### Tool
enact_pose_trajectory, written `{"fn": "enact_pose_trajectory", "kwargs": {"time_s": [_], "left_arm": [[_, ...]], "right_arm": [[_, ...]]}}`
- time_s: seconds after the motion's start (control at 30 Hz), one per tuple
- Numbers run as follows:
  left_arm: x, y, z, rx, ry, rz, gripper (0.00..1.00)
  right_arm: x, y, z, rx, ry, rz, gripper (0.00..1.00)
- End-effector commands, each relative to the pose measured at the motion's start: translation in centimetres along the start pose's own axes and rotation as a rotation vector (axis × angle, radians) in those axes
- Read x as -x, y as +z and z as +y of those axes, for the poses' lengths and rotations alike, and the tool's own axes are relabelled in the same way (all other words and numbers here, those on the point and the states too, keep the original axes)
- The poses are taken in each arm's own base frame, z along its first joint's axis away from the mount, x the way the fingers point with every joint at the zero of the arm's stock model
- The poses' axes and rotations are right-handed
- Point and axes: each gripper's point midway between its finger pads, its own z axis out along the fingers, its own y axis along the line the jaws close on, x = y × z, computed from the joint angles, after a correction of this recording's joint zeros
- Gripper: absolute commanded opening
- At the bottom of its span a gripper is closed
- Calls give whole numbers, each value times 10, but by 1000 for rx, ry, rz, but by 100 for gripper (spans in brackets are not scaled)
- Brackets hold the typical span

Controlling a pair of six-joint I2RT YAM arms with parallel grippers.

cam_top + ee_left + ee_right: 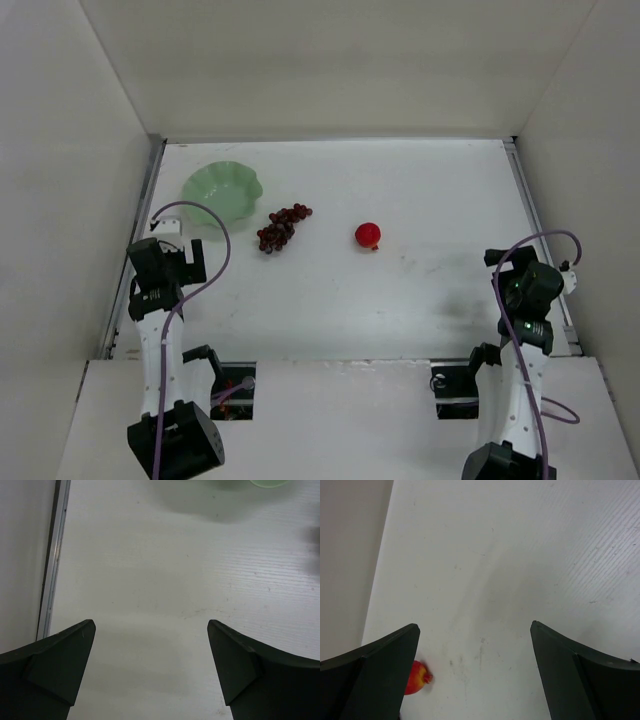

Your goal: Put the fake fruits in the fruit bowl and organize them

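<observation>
The grapes lie below my left gripper and to its right in the top view, so next I will swing it to them, turning and lowering it onto the bunch's middle [283, 226].
A pale mint-green scalloped bowl [222, 190] stands at the far left of the table; its rim edge shows at the top of the left wrist view [270, 483]. A bunch of dark red-purple grapes [279, 229] lies just right of the bowl. A small red round fruit [368, 235] lies near the table's middle; it also shows partly behind my left finger in the right wrist view [417, 678]. My left gripper [170, 238] is open and empty, below the bowl. My right gripper [512, 265] is open and empty at the right side, well right of the red fruit.
White walls enclose the table on three sides. A metal rail [52, 565] runs along the left edge, another along the right edge [535, 230]. Purple cables loop over both arms. Dark smudges mark the table [460, 300] near the right arm.
</observation>
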Motion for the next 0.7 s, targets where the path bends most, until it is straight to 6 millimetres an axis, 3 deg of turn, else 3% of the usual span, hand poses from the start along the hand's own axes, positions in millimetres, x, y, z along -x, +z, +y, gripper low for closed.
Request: {"fn": "enact_pose_trajectory", "kwargs": {"time_s": [0.0,0.13,0.2,0.27,0.33,0.4,0.47,0.53,0.67], "left_arm": [[10,-1,1,4,-1,-45,100],[24,1,15,69,75,-75,99],[49,-3,27,123,69,-100,98],[83,-7,16,65,113,-155,100],[118,-9,-21,-76,251,-208,100],[135,-8,-76,-227,432,-192,100],[127,-2,-130,-357,592,-100,100],[107,6,-167,-469,702,4,100],[96,23,-211,-584,739,66,100]], "right_arm": [[8,2,14,50,4,-30,100],[9,3,17,59,9,-31,100],[9,3,18,66,9,-32,100],[10,4,19,69,5,-35,100],[11,5,20,74,1,-41,100],[11,7,21,84,1,-45,100],[9,9,24,99,5,-46,100],[6,10,27,116,6,-43,100],[2,6,35,148,-14,-44,100]]}}
